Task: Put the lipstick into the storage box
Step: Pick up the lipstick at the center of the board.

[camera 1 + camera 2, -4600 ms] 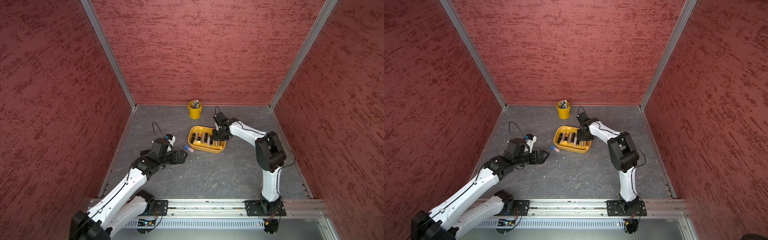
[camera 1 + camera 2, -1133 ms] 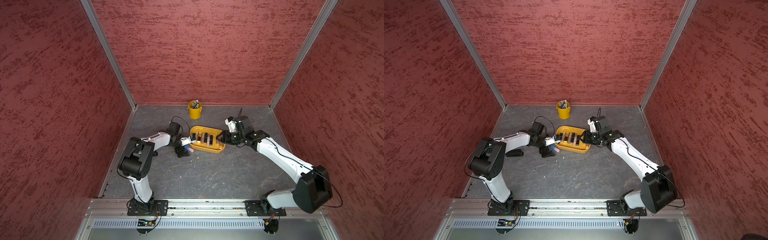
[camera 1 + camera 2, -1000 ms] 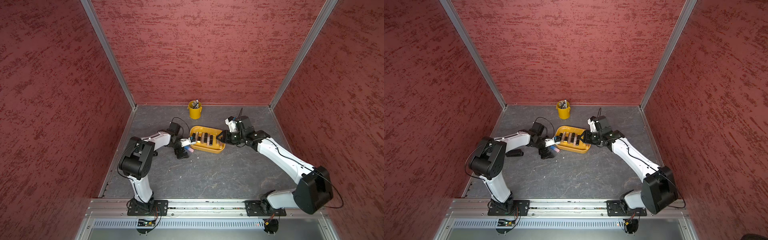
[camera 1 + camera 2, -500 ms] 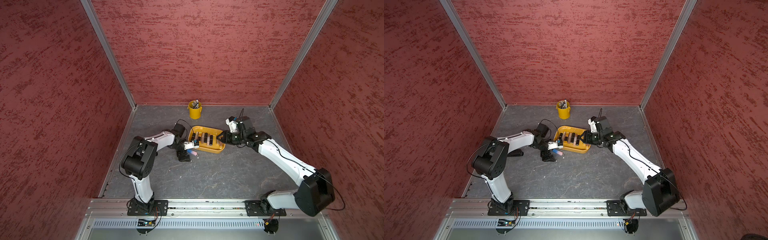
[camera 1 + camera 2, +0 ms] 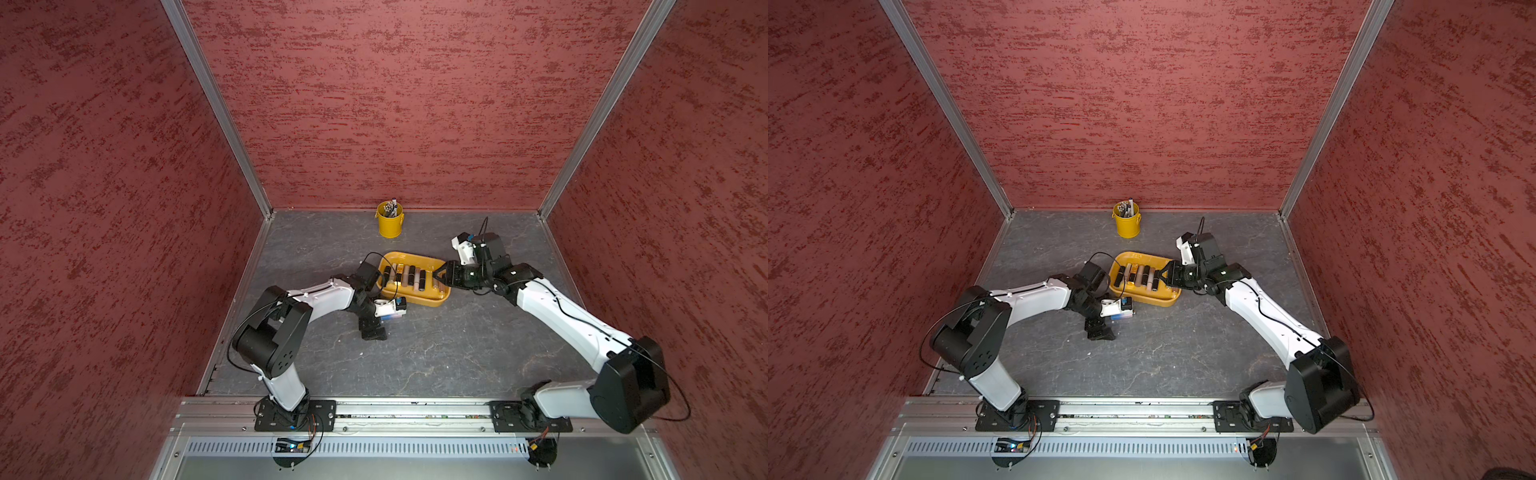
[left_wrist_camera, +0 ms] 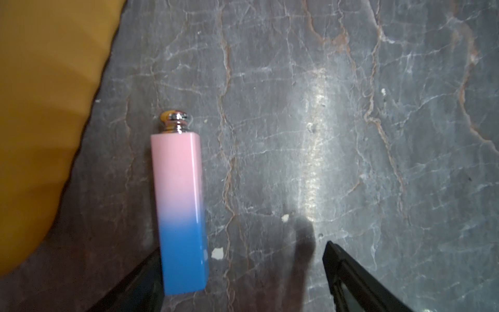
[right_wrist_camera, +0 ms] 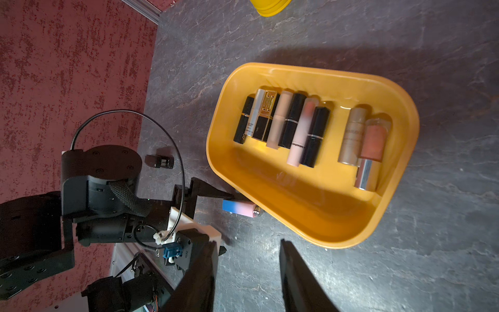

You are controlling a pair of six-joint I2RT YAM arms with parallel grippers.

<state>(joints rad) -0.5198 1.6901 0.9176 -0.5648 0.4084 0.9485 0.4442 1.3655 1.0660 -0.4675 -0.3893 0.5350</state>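
My left gripper shifts outward toward the storage box's side next. It then closes on the lipstick's blue end (image 5: 387,317) (image 6: 183,257), because that end lies beside just one finger.
A pink-and-blue lipstick (image 6: 178,202) lies flat on the grey floor, close beside the yellow storage box (image 6: 40,108). My left gripper (image 6: 240,270) is open around the lipstick's blue end, which rests next to one finger (image 6: 148,272). Both top views show this gripper (image 5: 384,322) (image 5: 1113,322) low at the storage box's (image 5: 419,302) (image 5: 1158,301) near left corner. The right wrist view shows the lipstick (image 7: 239,209) just outside the storage box's wall (image 7: 297,210), with several lipsticks inside. My right gripper (image 7: 247,256) (image 5: 442,276) is open and empty at the box's right end.
A yellow bucket (image 5: 390,222) (image 5: 1127,224) holding pens stands at the back wall. A small black tube (image 7: 159,161) lies on the floor beyond my left arm. Red walls close three sides, and a metal rail (image 5: 415,409) runs along the front.
My left gripper has moved towards the front, close to the floor, pushing the lipstick along, and its jaws narrowed slightly. My right gripper has stayed almost still at the storage box's right end.
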